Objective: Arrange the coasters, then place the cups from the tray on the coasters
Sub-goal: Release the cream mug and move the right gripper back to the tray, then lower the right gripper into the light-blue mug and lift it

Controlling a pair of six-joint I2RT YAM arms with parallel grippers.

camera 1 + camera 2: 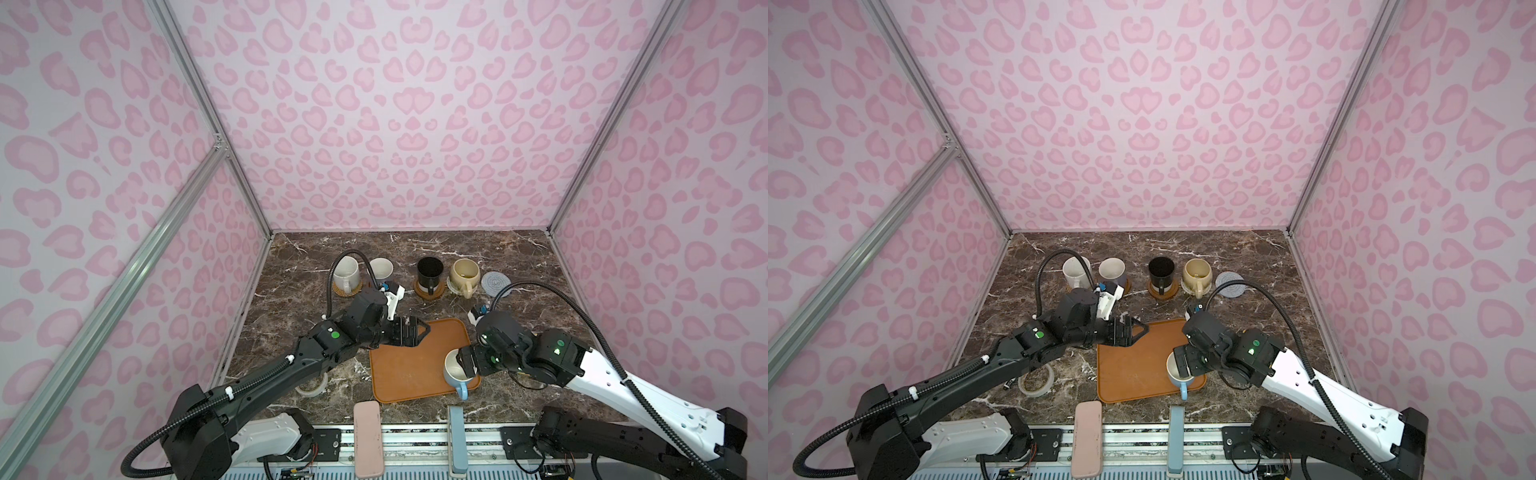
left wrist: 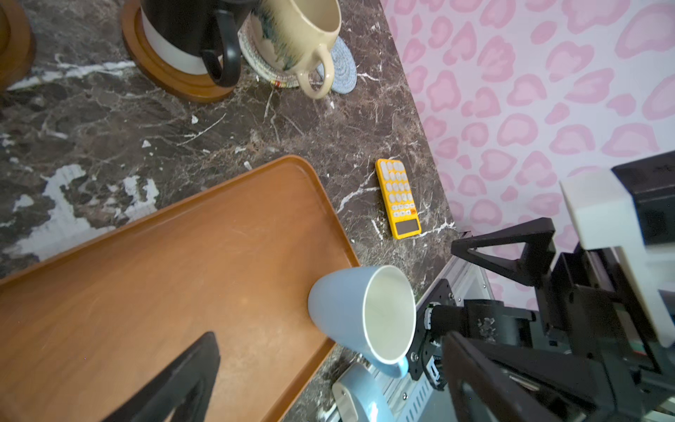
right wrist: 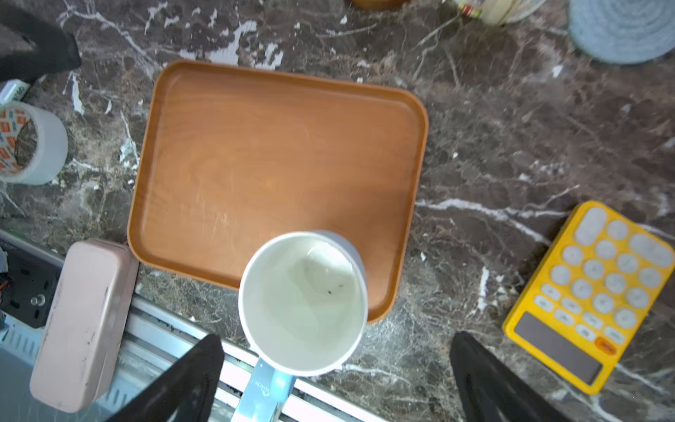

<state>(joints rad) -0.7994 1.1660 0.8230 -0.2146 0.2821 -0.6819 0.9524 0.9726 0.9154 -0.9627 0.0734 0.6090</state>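
Note:
The right gripper will next move back and down and close its fingers around the light blue cup's handle [image 1: 462, 390] [image 3: 279, 384], because the handle sticks out toward the table's front edge.
The light blue cup [image 1: 451, 370] [image 1: 1177, 374] [image 2: 343, 310] [image 3: 303, 303] stands on the near right corner of the orange-brown tray [image 1: 409, 374] [image 1: 1133, 370] [image 2: 182, 274] [image 3: 274, 153]. Its handle points toward the table's front edge. My right gripper [image 1: 459, 365] [image 3: 334, 380] hovers over it, open, touching nothing. My left gripper [image 1: 419, 332] [image 2: 328, 394] is open and empty over the tray's far left corner. At the back, the speckled white [image 1: 346, 273], lavender [image 1: 381, 268], black [image 1: 429, 272] and cream-yellow [image 1: 464, 276] cups sit on coasters. The grey-blue coaster [image 1: 496, 283] [image 3: 621, 33] is bare.
A clear tape roll [image 1: 311, 386] [image 3: 29, 142] lies left of the tray. A yellow calculator [image 3: 591, 296] [image 2: 398, 197] lies to its right. A pink case [image 1: 368, 440] and a blue case [image 1: 456, 440] rest on the front rail. Pink walls enclose three sides.

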